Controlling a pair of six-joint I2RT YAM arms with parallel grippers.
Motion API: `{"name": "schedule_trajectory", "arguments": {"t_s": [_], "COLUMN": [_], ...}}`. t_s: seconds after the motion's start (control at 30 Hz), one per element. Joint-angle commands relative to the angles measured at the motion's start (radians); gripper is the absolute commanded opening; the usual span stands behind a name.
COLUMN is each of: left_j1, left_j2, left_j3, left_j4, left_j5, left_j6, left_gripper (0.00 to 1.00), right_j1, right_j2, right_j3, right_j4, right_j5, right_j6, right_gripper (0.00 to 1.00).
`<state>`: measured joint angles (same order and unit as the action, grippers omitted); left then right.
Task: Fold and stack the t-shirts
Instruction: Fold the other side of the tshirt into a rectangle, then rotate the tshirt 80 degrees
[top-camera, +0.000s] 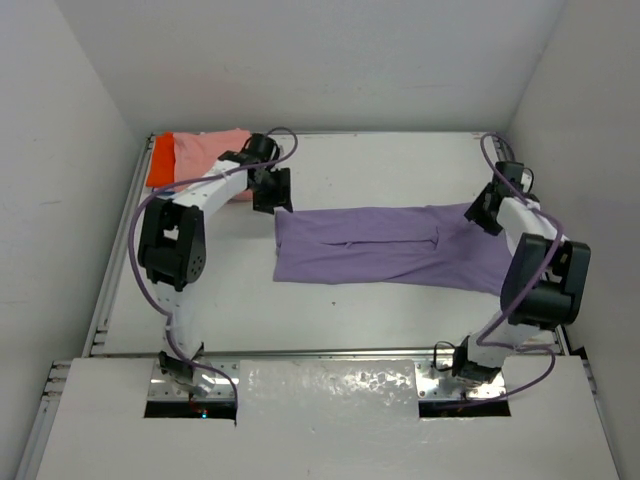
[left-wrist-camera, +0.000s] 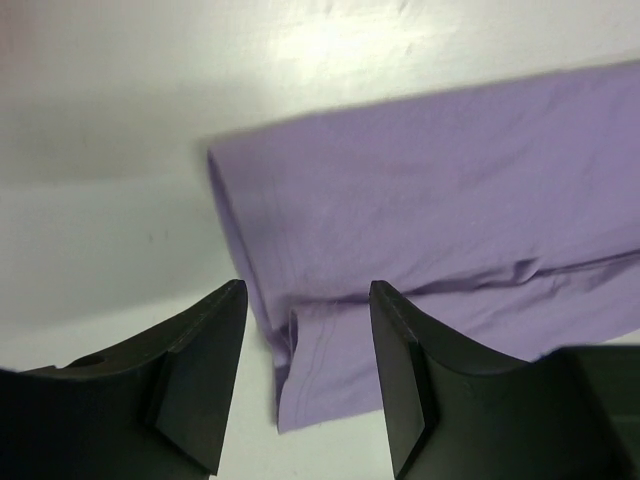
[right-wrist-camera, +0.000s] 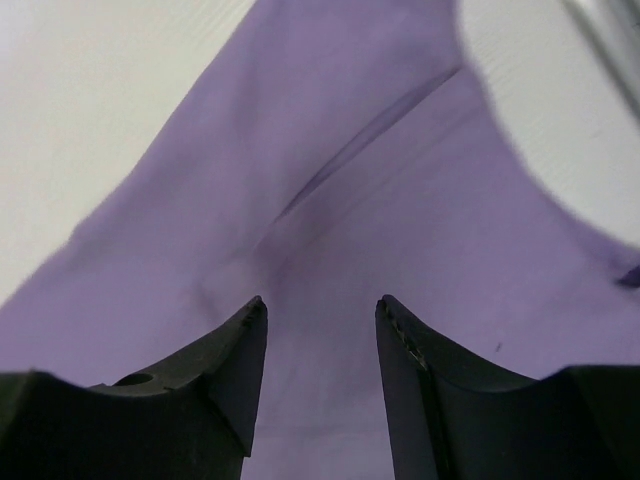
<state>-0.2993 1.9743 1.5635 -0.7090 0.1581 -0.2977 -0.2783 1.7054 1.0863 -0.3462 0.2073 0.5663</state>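
Observation:
My open left gripper lowers its fingers onto the purple shirt's far corner nearest the pink t-shirt next and closes, since it lies flat below.
A purple t-shirt (top-camera: 385, 245) lies folded lengthwise into a long band across the middle of the table. A folded pink t-shirt (top-camera: 208, 150) sits on an orange one (top-camera: 160, 160) at the back left. My left gripper (top-camera: 272, 205) is open and empty just above the purple shirt's left end (left-wrist-camera: 330, 340). My right gripper (top-camera: 480, 215) is open and empty over the shirt's right end (right-wrist-camera: 330, 230), near the collar.
White walls close in the table on the left, back and right. A metal rail (top-camera: 330, 352) runs along the near edge by the arm bases. The table's bare white top (top-camera: 380, 165) lies behind the purple shirt.

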Motion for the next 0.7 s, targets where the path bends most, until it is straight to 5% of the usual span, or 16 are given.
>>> {"name": "schedule_trajectory", "arguments": {"t_s": [0.0,0.3,0.67], "left_j1": [0.009,0.003,0.005], "left_j2": [0.061,0.248,0.25], "left_j3": [0.15,0.313,0.199], "left_j4": [-0.006,-0.026,0.029], "left_j5": [0.012,-0.065,-0.088], "left_j6": [0.069,0.129,0.154], "left_gripper": [0.5,0.52,0.48], "right_j1": [0.027,0.06,0.031], "right_j2": [-0.124,-0.351,-0.543], "right_j3": [-0.057,-0.297,-0.468], "right_j4": [-0.042,-0.183,-0.263], "right_j5": [-0.101,-0.272,-0.189], "right_j6": [-0.039,-0.017,0.007], "right_gripper": [0.47,0.47,0.51]}}
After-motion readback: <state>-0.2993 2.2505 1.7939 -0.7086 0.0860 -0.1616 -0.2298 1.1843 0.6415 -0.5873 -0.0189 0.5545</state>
